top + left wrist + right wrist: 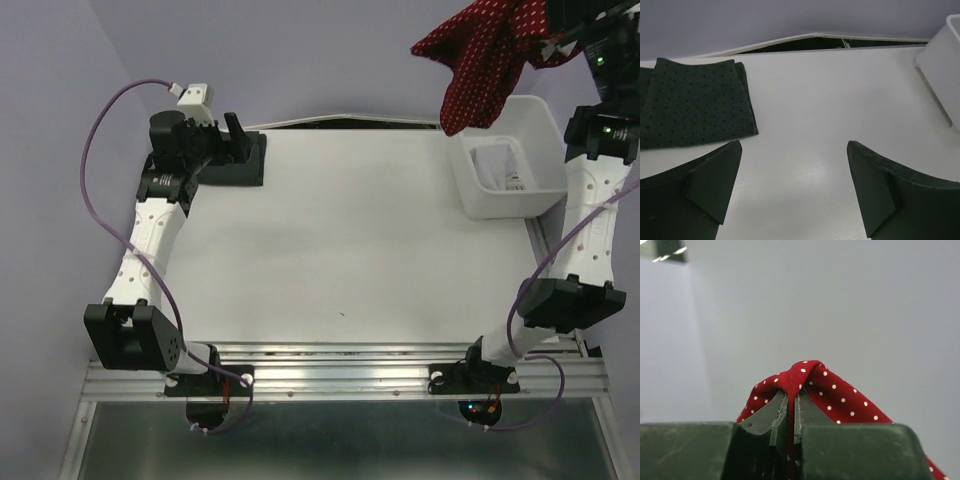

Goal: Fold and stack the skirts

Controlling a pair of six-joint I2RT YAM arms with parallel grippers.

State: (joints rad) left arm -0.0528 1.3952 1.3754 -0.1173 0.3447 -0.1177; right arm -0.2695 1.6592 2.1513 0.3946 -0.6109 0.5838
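Observation:
I will bring my right gripper back, to the left in the top view and down, and release the red skirt on the middle of the table, because that spot is bare.
The red skirt with tiny white dots [480,60] hangs in the air above the bin at the far right. My right gripper [562,35] is raised high and shut on its top fold, and the cloth is pinched between the pads in the right wrist view [812,380]. The dark charcoal skirt [240,165] lies folded flat at the table's far left, and also shows in the left wrist view [695,102]. My left gripper [795,185] is open and empty, low over the table just right of that skirt. I cannot make out the white skirt.
A white rectangular plastic bin [535,130] stands at the far right of the table under the hanging red skirt, with something pale inside that I cannot identify. Its wall shows in the left wrist view [942,65]. A wall backs the table.

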